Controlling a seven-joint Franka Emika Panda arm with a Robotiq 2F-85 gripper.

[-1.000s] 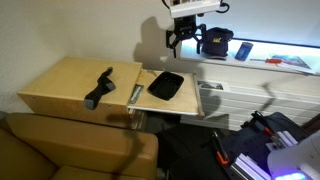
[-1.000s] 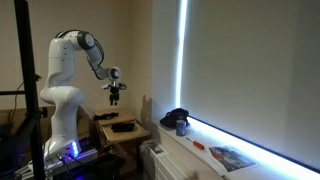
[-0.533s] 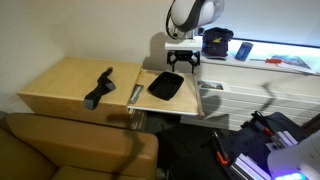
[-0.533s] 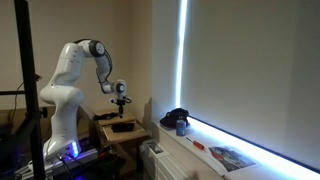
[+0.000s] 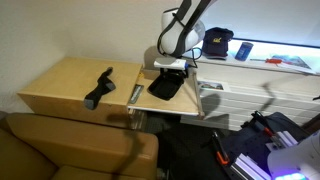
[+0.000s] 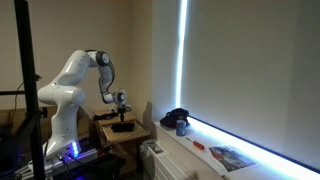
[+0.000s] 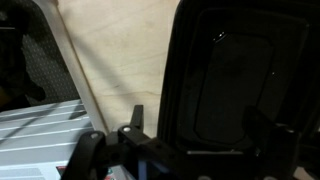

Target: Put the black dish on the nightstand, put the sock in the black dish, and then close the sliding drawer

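The robot's gripper will next come down onto the black dish's edge (image 5: 182, 82) (image 7: 168, 100) facing the white shelf unit and close, because its open fingers are on either side of that edge.
The black dish (image 5: 163, 90) lies on the pulled-out sliding drawer (image 5: 196, 102), to the right of the light wood nightstand (image 5: 60, 85). The dark sock (image 5: 100, 87) lies bent on the nightstand top. My gripper (image 5: 172, 70) hangs low over the dish's far end; it also shows in an exterior view (image 6: 120, 110) just above the dish (image 6: 126, 127). In the wrist view the dish (image 7: 240, 80) fills the right side. My gripper (image 7: 200, 125) is open: one finger (image 7: 136, 117) stands outside the dish's edge, the other is over its inside. It holds nothing.
A white windowsill (image 5: 250, 72) behind the drawer carries a dark cap with a yellow emblem (image 5: 217, 42) and a book (image 5: 290, 62). A brown cushioned seat (image 5: 70, 145) stands in front of the nightstand. A wall lies behind.
My arm has come down from high above to just over the black dish. The dish, sock and drawer have not moved.
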